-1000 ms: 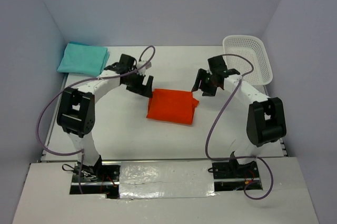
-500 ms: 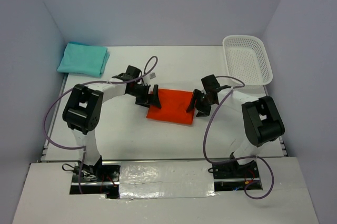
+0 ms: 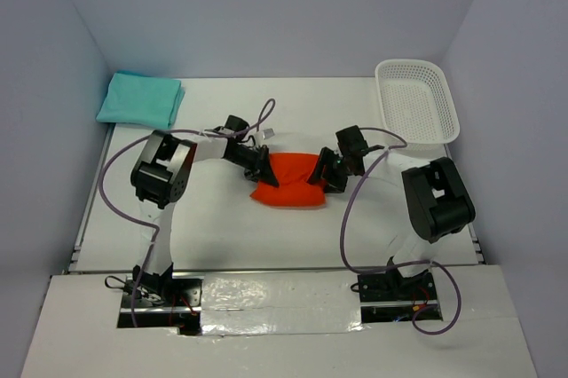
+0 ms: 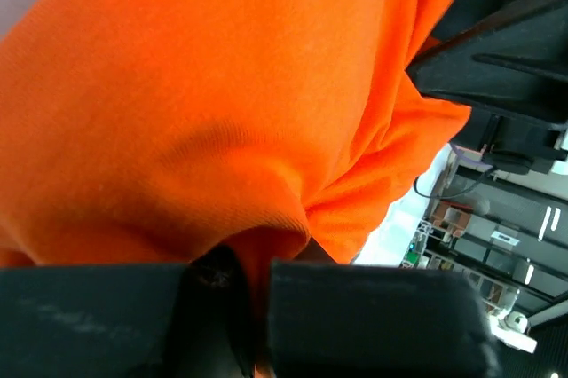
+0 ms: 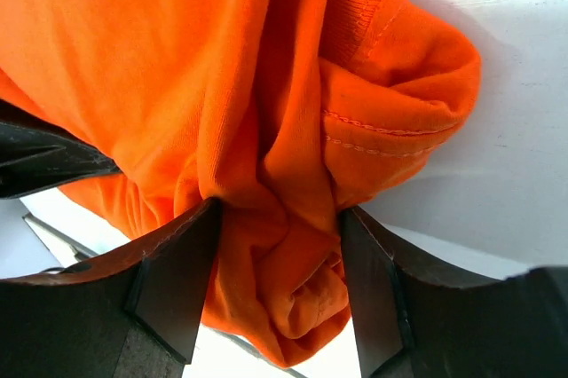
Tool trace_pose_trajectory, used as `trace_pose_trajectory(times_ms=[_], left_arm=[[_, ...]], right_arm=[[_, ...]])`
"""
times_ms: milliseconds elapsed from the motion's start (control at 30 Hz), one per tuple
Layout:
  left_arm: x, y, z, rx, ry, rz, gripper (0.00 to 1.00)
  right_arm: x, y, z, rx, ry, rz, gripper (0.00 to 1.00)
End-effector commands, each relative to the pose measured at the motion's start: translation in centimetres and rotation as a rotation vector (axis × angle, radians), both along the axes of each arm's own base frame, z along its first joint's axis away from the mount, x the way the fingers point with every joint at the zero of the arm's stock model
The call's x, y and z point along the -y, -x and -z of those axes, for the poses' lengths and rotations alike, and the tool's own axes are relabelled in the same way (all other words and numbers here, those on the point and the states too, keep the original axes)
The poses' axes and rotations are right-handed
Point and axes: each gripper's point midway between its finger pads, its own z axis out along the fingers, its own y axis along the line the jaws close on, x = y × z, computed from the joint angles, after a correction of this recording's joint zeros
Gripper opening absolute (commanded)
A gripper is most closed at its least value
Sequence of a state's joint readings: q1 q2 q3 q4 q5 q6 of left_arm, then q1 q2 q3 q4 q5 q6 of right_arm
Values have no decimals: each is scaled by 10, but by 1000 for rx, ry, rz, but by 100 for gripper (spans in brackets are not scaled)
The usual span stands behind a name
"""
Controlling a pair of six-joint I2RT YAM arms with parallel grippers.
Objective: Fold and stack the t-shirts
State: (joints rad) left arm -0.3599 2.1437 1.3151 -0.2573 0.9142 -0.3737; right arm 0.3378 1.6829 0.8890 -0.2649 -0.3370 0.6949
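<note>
The robot's left gripper should lift outward and to the left in the top view next, over the wall-side edge of the aqua t-shirt [image 3: 140,98] at the back.
A folded bright orange t-shirt [image 3: 288,183] lies mid-table, pushed into a narrower, humped shape. My left gripper [image 3: 266,174] is at its left edge, jaws pinched together on a fold of the orange cloth [image 4: 204,85]; the left gripper [image 4: 257,276] shows only a thin slit with cloth in it. My right gripper [image 3: 321,174] is at the shirt's right edge. In the right wrist view the gripper [image 5: 280,245] is open, with a thick bunch of orange cloth [image 5: 177,59] lying loose between its fingers. A folded aqua t-shirt [image 3: 140,98] lies at the back left, a darker teal edge showing along its right side.
A white mesh basket [image 3: 417,76] stands at the back right corner. Purple cables loop from both arms over the table. Grey walls close in the left, back and right sides. The arm bases sit at the near edge.
Both arms came down and inward onto the orange t-shirt from either side. My left gripper went from open to shut on the left edge. The shirt has bunched narrower.
</note>
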Motion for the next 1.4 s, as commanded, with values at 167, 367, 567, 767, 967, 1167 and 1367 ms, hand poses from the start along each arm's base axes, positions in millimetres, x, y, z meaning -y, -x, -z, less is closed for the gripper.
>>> trace_pose_trajectory(times_ms=[167, 367, 567, 767, 967, 1167, 1367], left_arm=[[-83, -85, -22, 287, -301, -34, 0], [-199, -164, -50, 562, -742, -39, 0], [-298, -238, -97, 778, -1119, -172, 0], [-355, -277, -164, 981, -1344, -348, 0], [-424, -273, -187, 998, -1409, -451, 0], [-470, -266, -179, 985, -1396, -481, 0], [-517, -273, -157, 934, -1447, -516, 0]], right_arm=[[25, 10, -22, 57, 120, -24, 65], [34, 5, -50, 127, 174, -54, 65], [34, 1, -52, 127, 192, -85, 65], [32, -2, -46, 101, 197, -104, 65], [30, 2, -44, 74, 221, -152, 65], [22, 3, -37, 45, 193, -181, 65], [10, -8, -40, 44, 209, -223, 65]])
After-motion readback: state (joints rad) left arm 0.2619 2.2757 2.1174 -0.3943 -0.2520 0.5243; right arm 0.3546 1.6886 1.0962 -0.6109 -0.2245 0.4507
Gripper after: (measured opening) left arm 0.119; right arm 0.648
